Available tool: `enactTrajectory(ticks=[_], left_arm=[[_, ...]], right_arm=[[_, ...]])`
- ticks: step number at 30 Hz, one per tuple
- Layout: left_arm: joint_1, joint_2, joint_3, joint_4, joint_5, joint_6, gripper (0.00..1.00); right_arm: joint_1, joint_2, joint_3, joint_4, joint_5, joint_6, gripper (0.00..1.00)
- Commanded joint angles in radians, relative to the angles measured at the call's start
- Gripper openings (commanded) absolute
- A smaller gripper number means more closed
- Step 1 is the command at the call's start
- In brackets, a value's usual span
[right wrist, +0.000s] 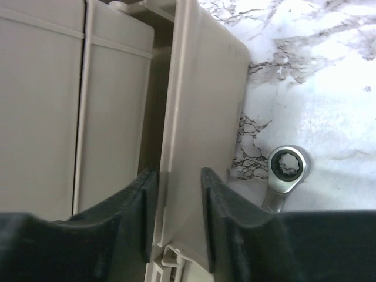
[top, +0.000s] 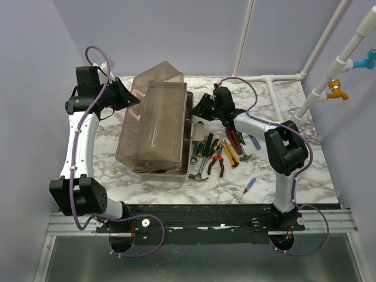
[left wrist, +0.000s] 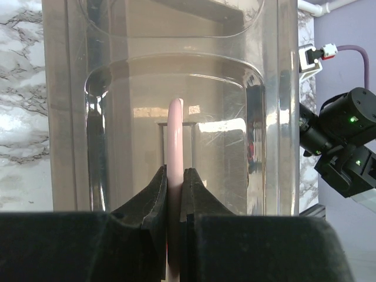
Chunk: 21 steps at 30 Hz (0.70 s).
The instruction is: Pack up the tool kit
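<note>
The pink handle moves away from the tray [right wrist: 205, 88] next as my left gripper swings to the left in the top view, since the tilted lid covers the box.
The beige toolbox [top: 176, 173] stands left of the table's middle, its smoky translucent lid [top: 155, 117] tilted up. My left gripper [top: 134, 101] is shut on the lid's pink handle [left wrist: 175, 129], which stands upright between the jaws of that gripper [left wrist: 175, 173]. At the box's right side, my right gripper [top: 200, 108] is open, and its jaws [right wrist: 175, 176] straddle the rim of the box's side wall [right wrist: 205, 88]. A ring wrench [right wrist: 286, 167] lies on the marble just right of that wall. Pliers [top: 218, 161], a hammer [top: 200, 175] and screwdrivers [top: 230, 154] lie right of the box.
A red-and-blue screwdriver [top: 249, 186] lies alone near the table's front edge. White pipes with blue and orange fittings [top: 338, 88] rise at the back right. The right arm's wrist [left wrist: 346, 141] shows beside the lid in the left wrist view.
</note>
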Motion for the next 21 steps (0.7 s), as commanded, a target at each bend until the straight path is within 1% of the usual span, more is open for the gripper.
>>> enactTrajectory(ticks=[1,4,6,12,13,16,21], left_arm=[[0.068,-0.064,0.033,0.103,0.068,-0.018,0.0],[0.126,-0.079,0.031,0.088,0.067,-0.003,0.0],[0.167,-0.086,0.027,0.08,0.058,0.007,0.0],[0.273,-0.078,0.003,0.078,0.051,0.029,0.0],[0.288,-0.072,0.006,0.066,0.043,0.039,0.0],[0.337,-0.054,0.002,0.052,0.035,0.059,0.0],[0.391,-0.028,-0.052,0.096,-0.011,0.053,0.0]], right_arm=[[0.006,-0.004,0.002,-0.087,0.092,-0.053,0.32],[0.006,-0.01,0.01,-0.113,0.125,-0.072,0.13],[0.006,-0.01,0.015,-0.117,0.135,-0.076,0.07],[0.005,-0.014,0.016,-0.117,0.142,-0.082,0.04],[0.004,-0.016,0.016,-0.145,0.145,-0.086,0.04],[0.002,-0.025,0.01,-0.148,0.156,-0.094,0.03],[-0.01,-0.033,0.0,-0.148,0.156,-0.094,0.01]])
